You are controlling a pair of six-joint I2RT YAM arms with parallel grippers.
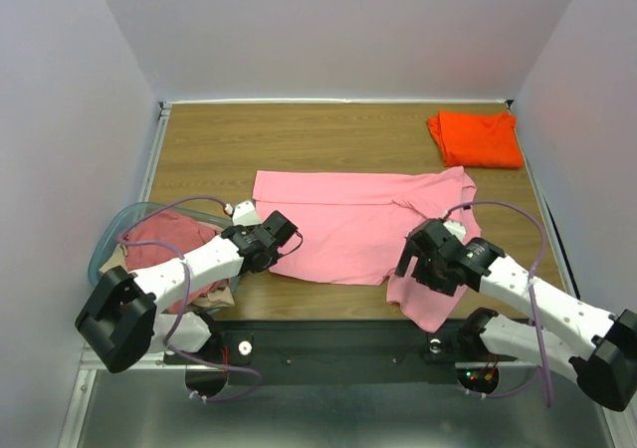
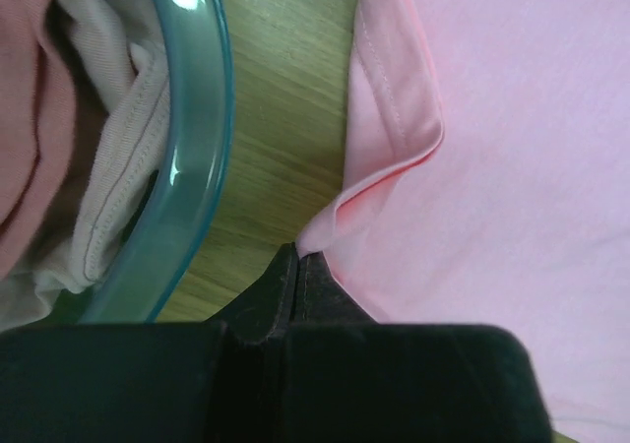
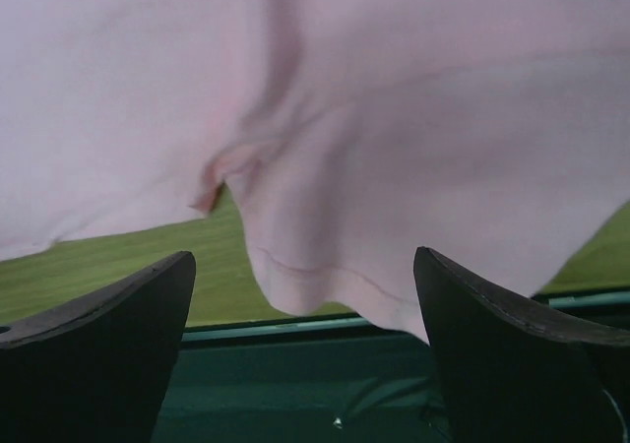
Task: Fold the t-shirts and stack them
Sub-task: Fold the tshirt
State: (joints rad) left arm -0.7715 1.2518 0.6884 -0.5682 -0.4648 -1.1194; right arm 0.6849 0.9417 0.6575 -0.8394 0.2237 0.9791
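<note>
Next, my right gripper moves back and down onto the pink shirt's overhanging hem (image 1: 428, 321), as that part lies below the open fingers and nearer my base.
A light pink t-shirt (image 1: 348, 219) lies spread across the middle of the table, with its right part hanging over the front edge. My left gripper (image 1: 284, 231) is at its left edge. In the left wrist view the jaws (image 2: 298, 258) are shut, pinching the corner of the pink shirt (image 2: 522, 167). My right gripper (image 1: 423, 259) is over the shirt's front right part. In the right wrist view it (image 3: 305, 295) is open, with the pink shirt's hem (image 3: 394, 118) hanging between the fingers, untouched. A bright orange t-shirt (image 1: 476, 137) lies folded at the back right.
A clear bluish tub (image 1: 109, 239) stands at the left front and holds a dusty rose shirt (image 1: 164, 237) and a tan shirt (image 1: 114, 259). Its rim (image 2: 192, 148) is close to my left gripper. White walls enclose the wooden table (image 1: 299, 139).
</note>
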